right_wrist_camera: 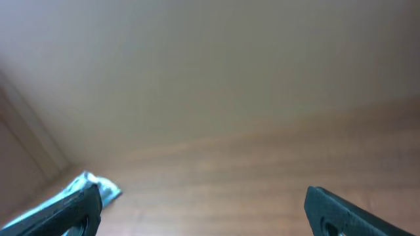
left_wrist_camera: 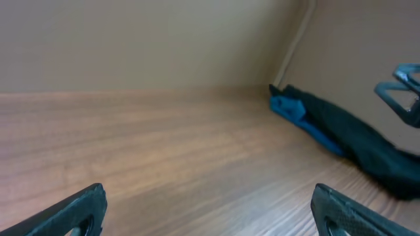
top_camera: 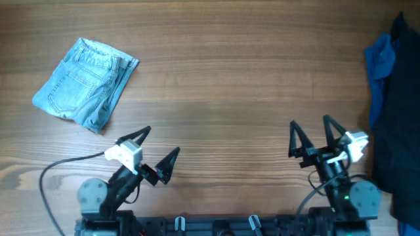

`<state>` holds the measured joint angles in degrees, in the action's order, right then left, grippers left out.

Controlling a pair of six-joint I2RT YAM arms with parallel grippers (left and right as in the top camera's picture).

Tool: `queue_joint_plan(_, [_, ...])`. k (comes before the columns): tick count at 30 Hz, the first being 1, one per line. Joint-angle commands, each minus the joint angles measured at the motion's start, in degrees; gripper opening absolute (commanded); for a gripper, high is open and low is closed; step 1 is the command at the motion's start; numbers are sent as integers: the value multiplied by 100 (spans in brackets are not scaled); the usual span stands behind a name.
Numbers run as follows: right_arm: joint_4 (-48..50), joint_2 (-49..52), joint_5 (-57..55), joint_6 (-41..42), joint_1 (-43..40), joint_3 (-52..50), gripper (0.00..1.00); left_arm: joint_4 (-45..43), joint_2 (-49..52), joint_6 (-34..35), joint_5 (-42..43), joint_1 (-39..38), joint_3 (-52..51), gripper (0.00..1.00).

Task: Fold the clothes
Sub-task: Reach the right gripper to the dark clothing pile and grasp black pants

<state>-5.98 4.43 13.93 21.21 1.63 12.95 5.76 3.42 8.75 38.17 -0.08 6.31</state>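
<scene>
Next, my right gripper reaches outward and to its right in the overhead view and lowers onto the dark pile's uncovered far end [top_camera: 406, 47].
A folded pair of light blue denim shorts [top_camera: 86, 82] lies at the table's far left; a corner of it shows in the right wrist view [right_wrist_camera: 98, 185]. A pile of dark and bright blue clothes [top_camera: 394, 98] lies along the right edge and shows in the left wrist view [left_wrist_camera: 341, 134]. My left gripper [top_camera: 157, 147] is open and empty near the front left, well clear of the shorts. My right gripper [top_camera: 310, 131] is open and empty near the front right, just left of the dark pile. Both sets of fingers show wide apart in the wrist views [left_wrist_camera: 207, 210] [right_wrist_camera: 203, 206].
The wooden table [top_camera: 223, 85] spans the whole view. A grey cable [top_camera: 62, 167] loops by the left arm's base at the front edge.
</scene>
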Motion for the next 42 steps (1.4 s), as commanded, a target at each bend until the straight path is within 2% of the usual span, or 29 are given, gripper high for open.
queue_joint_plan(1, [-890,1456,70,-229,24,1700,99,656,708,225,-734,-42,1495,100])
queue_joint_plan(5, [-2581,3458,-11,-734,22,3460,99,1899,2114,221,-1338,-42,2962,100])
queue_joint_plan(6, [-3252,4284,15,-726,24,4166,100,2310,2734,216,-1410,-42,3491,100])
queue_joint_plan(9, [-4164,5705,544,-765,24,5416,100,3025,4039,219,-1403,-42,4476,100])
queue_joint_plan(10, [-4266,6310,883,-1139,24,5818,100,3338,4605,210,-1338,-46,4889,100])
queue_joint_plan(12, [-4214,6909,778,-1215,13,6085,100,3681,5152,199,-1384,-39,5276,100])
queue_joint_plan(15, [-4321,8000,153,-796,-317,6765,100,3563,5654,503,-1040,-39,5381,100])
queue_joint_plan(19, [-3842,9304,-361,-317,-1121,8081,100,3532,6061,501,-1040,-42,5381,100])
queue_joint_plan(22, [-3860,10196,-1019,-315,-1624,9125,100,3541,6264,503,-1058,-42,5381,100])
queue_joint_plan(27, [-3097,10924,-2645,-398,-2221,9265,100,3593,6297,501,-1060,-42,5381,100])
queue_joint_plan(30, [-2820,11219,-2684,-603,-2581,9259,100,3635,6297,501,-1060,-42,5381,100])
queue_joint_plan(36, [-2734,11866,-2446,-437,-3139,9259,99,3558,6297,501,-1062,-42,5381,100])
queue_joint_plan(39, [-2699,12091,-2557,-396,-3224,9259,90,3488,6297,503,-1060,-42,5381,100])
queue_joint_plan(42, [-2658,12277,-2726,-306,-3248,9259,89,3493,6297,505,-1060,-42,5381,100])
